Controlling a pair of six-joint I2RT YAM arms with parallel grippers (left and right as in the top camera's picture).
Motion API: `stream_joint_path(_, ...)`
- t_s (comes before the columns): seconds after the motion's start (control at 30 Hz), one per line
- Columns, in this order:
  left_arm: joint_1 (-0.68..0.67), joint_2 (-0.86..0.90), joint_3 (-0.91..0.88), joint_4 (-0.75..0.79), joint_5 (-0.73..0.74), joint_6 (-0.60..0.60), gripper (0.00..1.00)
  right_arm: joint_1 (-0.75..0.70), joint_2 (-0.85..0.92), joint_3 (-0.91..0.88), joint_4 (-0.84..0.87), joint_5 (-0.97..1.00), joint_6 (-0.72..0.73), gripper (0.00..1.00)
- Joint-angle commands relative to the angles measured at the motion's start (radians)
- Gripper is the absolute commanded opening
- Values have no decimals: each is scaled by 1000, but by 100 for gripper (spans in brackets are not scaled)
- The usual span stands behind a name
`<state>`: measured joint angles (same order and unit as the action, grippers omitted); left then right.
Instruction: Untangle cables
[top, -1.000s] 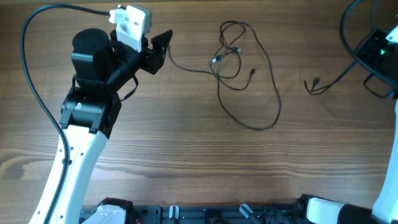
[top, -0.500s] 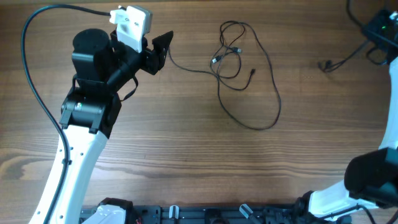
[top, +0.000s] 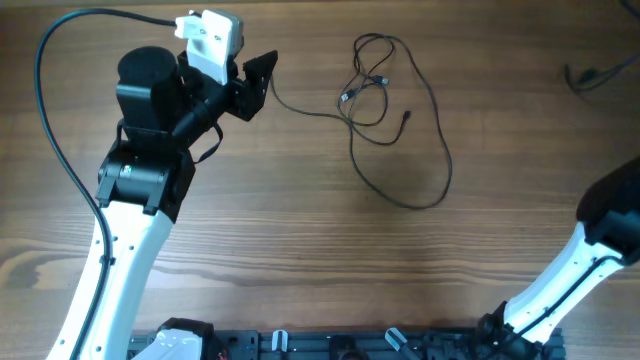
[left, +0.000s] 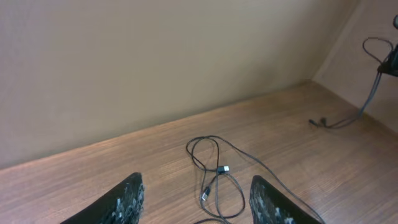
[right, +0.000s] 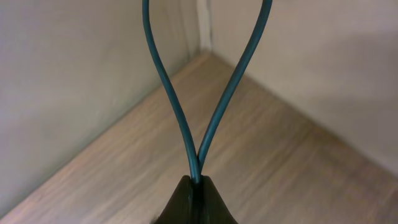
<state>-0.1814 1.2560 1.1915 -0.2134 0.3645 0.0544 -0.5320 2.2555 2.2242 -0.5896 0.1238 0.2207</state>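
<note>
My right gripper is going to move lower and farther from the overlapping loops to release the dark cable on the bare tabletop. The bare tabletop lies below the cable, clear of other cables.
The thin black cables (top: 380, 80) lie in loose overlapping loops at the table's back centre, with small plugs in the middle; one tail runs left towards my left gripper (top: 256, 84). In the left wrist view the loops (left: 222, 168) lie just ahead of the open, empty left gripper (left: 199, 202). My right gripper (right: 198, 183) is shut on a doubled strand of cable (right: 198, 165) that rises from its jaws. That gripper is outside the overhead view. A separate cable end (top: 590, 75) shows at the far right, and also in the left wrist view (left: 336, 122).
The left arm's thick black cable (top: 45, 110) arcs along the table's left side. The right arm's white link (top: 570, 275) crosses the lower right corner. A beige wall (left: 155, 62) stands behind the table.
The right arm has swung up and off the right edge, and the separate cable has been drawn with it towards the upper right. The left arm and the looped cables have not moved.
</note>
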Motion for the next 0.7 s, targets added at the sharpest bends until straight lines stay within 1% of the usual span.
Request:
stream_joint_path(0.0,0,-18,15,-17,-6,-45,55,-31,45,91,51,16,-88,4)
stream_joint_path(0.07,-4,-18,15,-28,-6,-44,51,-40,45,91,86,42,-100,4)
stream_joint_path(0.2,-22,-18,15,-19,-6,-45,50,-64,58,91,139,44,-170,4)
stream_joint_path(0.27,-35,-18,15,-12,-6,-44,50,-76,84,91,128,68,-197,4)
stream_joint_path(0.47,-64,-20,15,21,-6,-47,50,-89,175,91,91,79,-196,4)
stream_joint_path(0.67,-64,-20,15,19,-6,-63,51,-89,193,91,76,34,-195,5)
